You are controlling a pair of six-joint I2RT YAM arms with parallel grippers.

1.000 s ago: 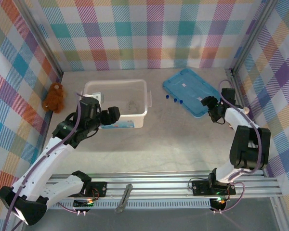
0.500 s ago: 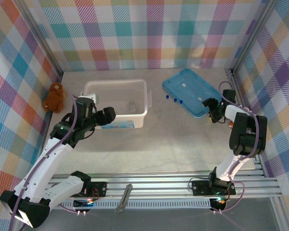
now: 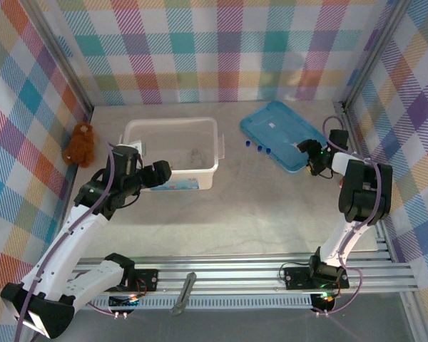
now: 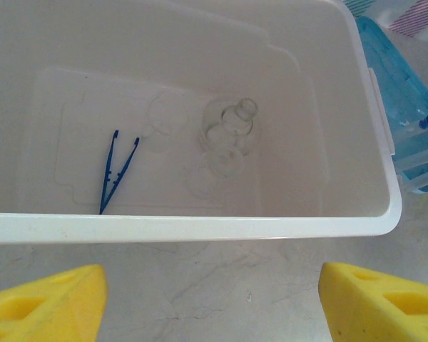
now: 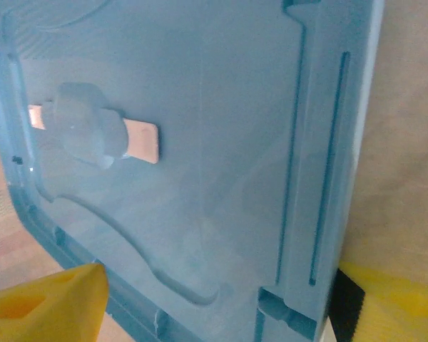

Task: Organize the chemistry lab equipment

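My right gripper tilts flatter and moves outward onto the near corner of the blue lid next, because that corner already reaches in between its open fingers.
Slim dark-blue tweezers, a round glass flask and a small clear beaker lie inside the white bin. My left gripper hovers open just outside the bin's near wall, with bare table between its yellow fingertips. Tubes with blue caps lie on the table beside the blue lid. My right gripper is open at the lid's near right corner. Its yellow fingers stand to either side of the lid's surface.
A brown teddy bear sits by the left wall. The plaid walls close in on three sides, and the right arm is close to the right wall. A grey tool rests on the front rail.
My right gripper has swung back and left onto the blue lid's corner. My left gripper has drawn back slightly from the bin, staying open.
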